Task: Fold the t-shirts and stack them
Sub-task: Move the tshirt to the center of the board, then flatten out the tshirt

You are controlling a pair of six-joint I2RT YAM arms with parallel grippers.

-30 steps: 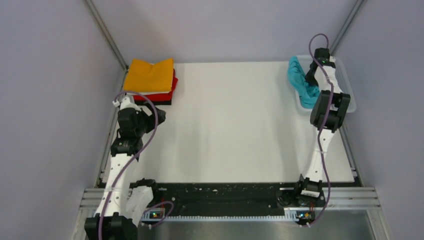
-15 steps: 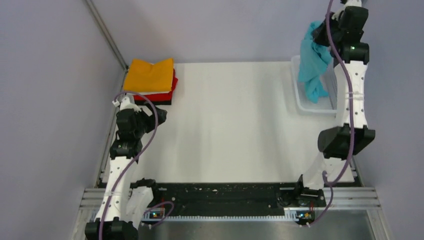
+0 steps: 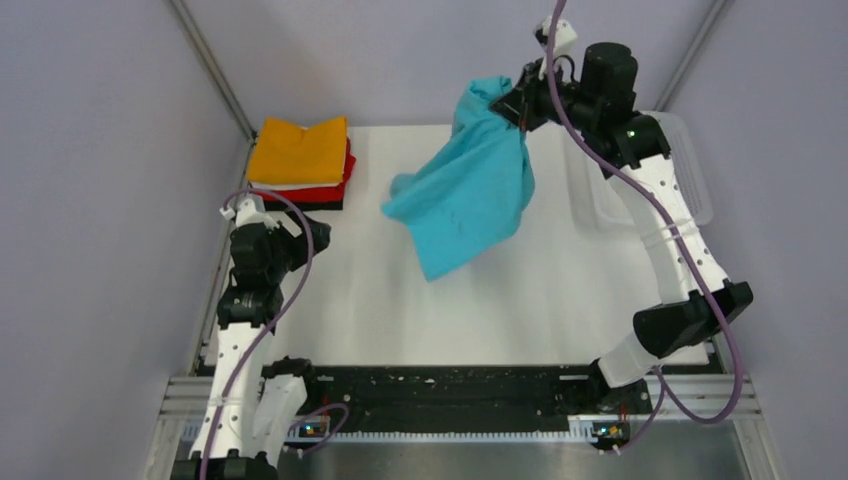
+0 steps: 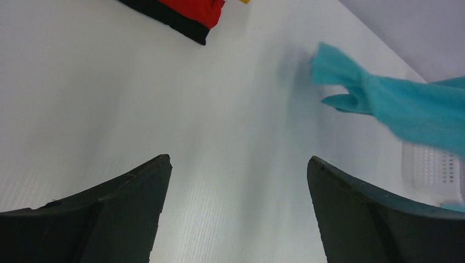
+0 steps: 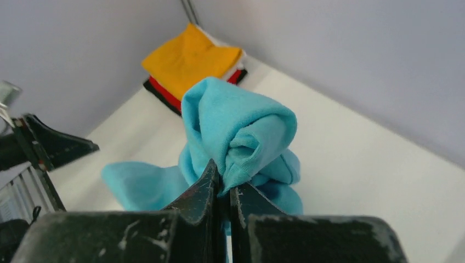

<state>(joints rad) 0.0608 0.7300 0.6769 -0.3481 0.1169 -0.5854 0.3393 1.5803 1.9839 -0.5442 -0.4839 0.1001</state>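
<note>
Only my right gripper holds the turquoise t-shirt [image 3: 468, 195], so my left gripper will next move down and toward the right in the top view, onto the t-shirt's trailing end [image 3: 397, 203].
My right gripper [image 3: 512, 103] is shut on a bunched fold of the turquoise t-shirt [image 3: 468, 195] and holds it high over the back middle of the table, the cloth hanging loose. In the right wrist view the gripper [image 5: 226, 178] pinches the shirt [image 5: 241, 129]. The shirt also shows in the left wrist view [image 4: 406, 109]. A folded stack with an orange t-shirt [image 3: 298, 150] on top, then white, red [image 3: 318, 192] and black, lies at the back left. My left gripper [image 4: 238, 161] is open and empty, low over the table in front of that stack [image 3: 310, 232].
A white perforated basket [image 3: 640, 200] stands at the back right, behind my right arm. Grey walls close the table on left, back and right. A black strip and metal rail run along the near edge.
My right gripper has lifted the turquoise t-shirt out of the basket and swung it left over the table's back middle. My left arm has barely moved.
</note>
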